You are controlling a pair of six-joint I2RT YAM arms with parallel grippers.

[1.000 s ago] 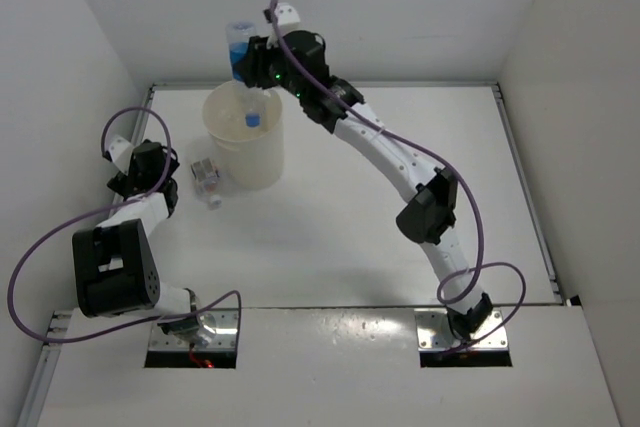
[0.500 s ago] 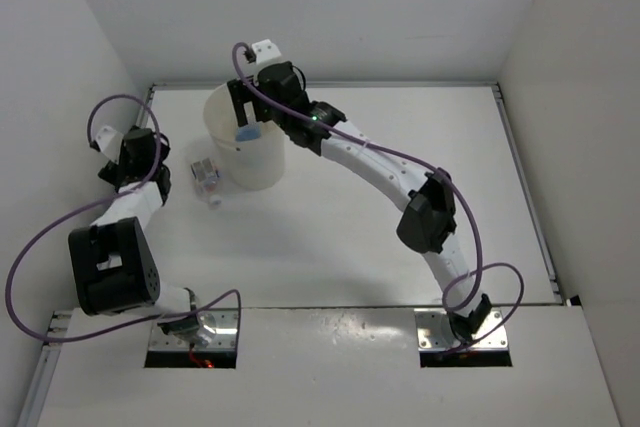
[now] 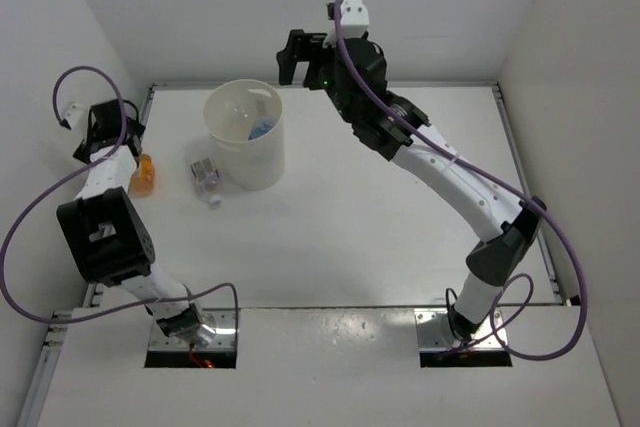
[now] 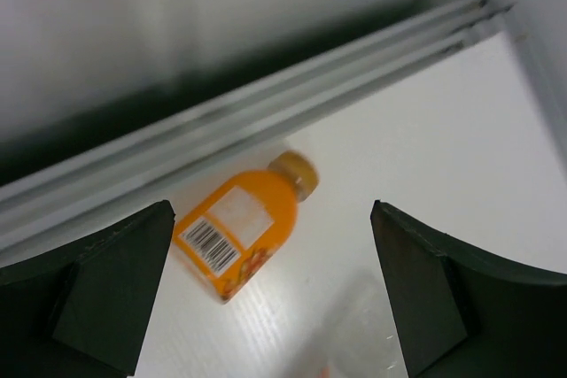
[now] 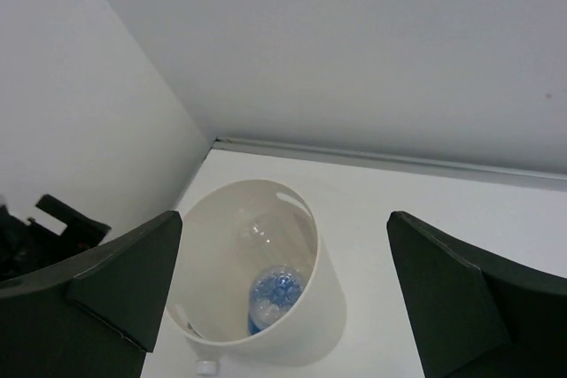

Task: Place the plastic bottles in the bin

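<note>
Next I need to lower my left gripper onto the orange bottle's body, turning it and moving right in the top view, because the bottle lies slanted on the table, below the gripper's open fingers and to their right.
The cream-white bin (image 3: 243,152) stands at the back left, and a clear bottle with blue label (image 3: 262,130) lies inside it, also seen from the right wrist as the blue-labelled bottle (image 5: 270,294) within the bin (image 5: 314,325). My right gripper (image 3: 295,59) hangs open and empty above and to the right of the bin's rim. An orange bottle (image 3: 143,175) lies on its side near the left wall. My left gripper (image 3: 110,137) is open just above it, with the orange bottle (image 4: 239,227) between and beyond its fingers, untouched. A short clear bottle (image 3: 206,177) lies left of the bin.
Metal rails (image 4: 266,112) run along the table's left edge just behind the orange bottle. A white cap (image 5: 205,366) shows at the bin's foot. The left arm (image 5: 53,223) appears at the left wall. Walls close the table on three sides.
My right gripper opened and let the blue-labelled bottle drop into the bin, then rose and pulled back to the right. The left arm swung left toward the wall, over the orange bottle.
</note>
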